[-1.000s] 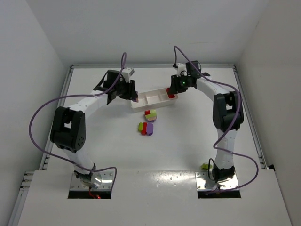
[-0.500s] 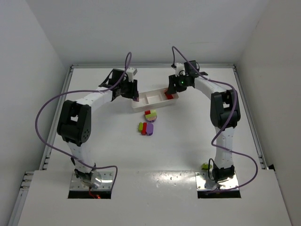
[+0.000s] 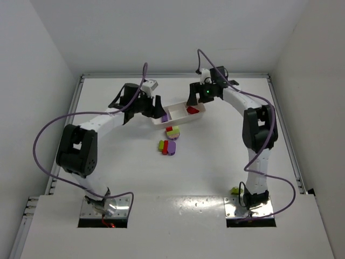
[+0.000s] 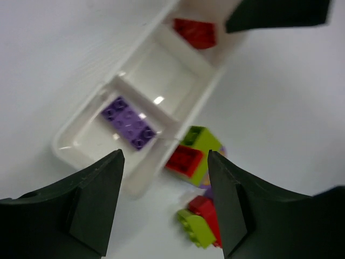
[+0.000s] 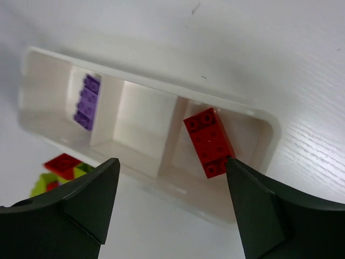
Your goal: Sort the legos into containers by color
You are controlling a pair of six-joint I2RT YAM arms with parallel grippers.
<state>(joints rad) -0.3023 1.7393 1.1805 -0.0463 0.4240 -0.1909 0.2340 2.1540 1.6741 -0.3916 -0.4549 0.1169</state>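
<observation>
The left gripper will next swing back, across and down onto the small yellow-green piece, which lies unsorted below the gripper and to its right in the top view.
The long white tray [image 3: 177, 114] lies at the back of the table. A purple brick [image 4: 128, 122] lies in its left end compartment and a red brick [image 5: 209, 141] in its right end compartment; the middle compartment holds nothing. My left gripper [image 4: 165, 156] hangs open and empty over the tray's left end. My right gripper [image 5: 172, 161] hangs open and empty over the right end. In front of the tray, loose legos lie in two small clusters: red and yellow-green on a purple piece [image 3: 172, 130], and yellow-green, red and purple [image 3: 168, 147].
A small yellow-green piece [image 3: 235, 190] sits by the right arm's base. The enclosure's white walls close in the table at the back and both sides. Purple cables loop from both arms.
Both grippers have opened. The red brick left the right gripper and lies in the right compartment; a purple brick now lies in the left compartment. The left gripper moved over the tray.
</observation>
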